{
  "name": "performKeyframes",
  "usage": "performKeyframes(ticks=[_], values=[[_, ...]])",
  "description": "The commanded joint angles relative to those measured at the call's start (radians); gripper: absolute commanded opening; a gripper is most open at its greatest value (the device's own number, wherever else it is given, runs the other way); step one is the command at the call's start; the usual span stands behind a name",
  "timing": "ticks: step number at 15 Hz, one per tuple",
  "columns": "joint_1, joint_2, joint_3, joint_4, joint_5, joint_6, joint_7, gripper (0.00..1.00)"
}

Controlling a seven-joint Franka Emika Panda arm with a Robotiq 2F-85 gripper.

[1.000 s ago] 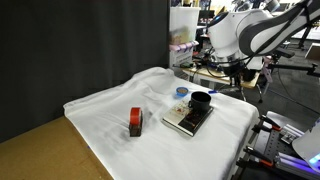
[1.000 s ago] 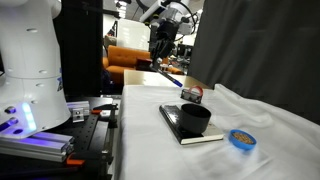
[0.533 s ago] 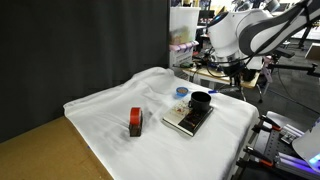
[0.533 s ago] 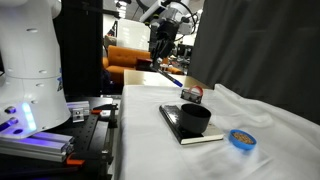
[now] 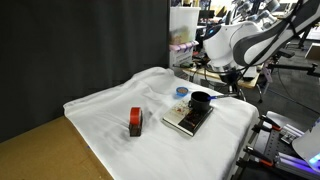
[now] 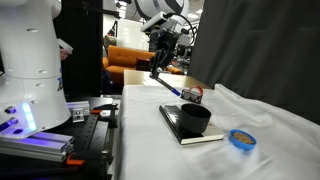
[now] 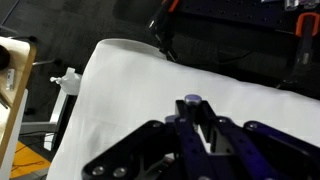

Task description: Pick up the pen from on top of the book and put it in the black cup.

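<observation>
The pen's slanting lower end is still outside, so my gripper should move down toward the black cup, bring it into the cup's opening [image 6: 195, 108], then release the pen.
My gripper [image 6: 160, 64] hangs in the air behind the table's far end, also seen in an exterior view [image 5: 227, 80]. It is shut on the pen [image 6: 167, 83], a thin blue stick slanting down from the fingers. In the wrist view the pen's round end [image 7: 190, 101] shows between the closed fingers of the gripper [image 7: 192, 110]. The black cup [image 5: 201, 101] stands upright on the dark book [image 5: 187, 122], which lies near the table edge. Cup [image 6: 195, 118] and book [image 6: 178, 127] sit below and in front of the gripper.
A red-and-black tape dispenser [image 5: 135, 122] stands mid-table on the white cloth [image 5: 110, 110]. A round blue bowl [image 6: 240, 138] lies beside the book. A white robot base [image 6: 30, 70] and cluttered benches stand around the table.
The arm has sunk a little, and the gripper and the held pen slant as before. Cup, book, tape dispenser and bowl have not moved.
</observation>
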Motion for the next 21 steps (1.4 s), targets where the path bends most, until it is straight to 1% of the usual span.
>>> performKeyframes(ticks=[1,5,9,14,21], values=[[-0.011,0.091,-0.003,0.036,-0.051,0.035,-0.006,0.04],[-0.014,0.159,-0.028,0.067,-0.109,0.066,-0.005,0.04],[-0.018,0.189,-0.053,0.101,-0.14,0.061,-0.003,0.04],[-0.017,0.196,-0.065,0.113,-0.139,0.057,-0.004,0.04],[-0.013,0.214,-0.064,0.086,-0.141,0.041,-0.008,0.04]])
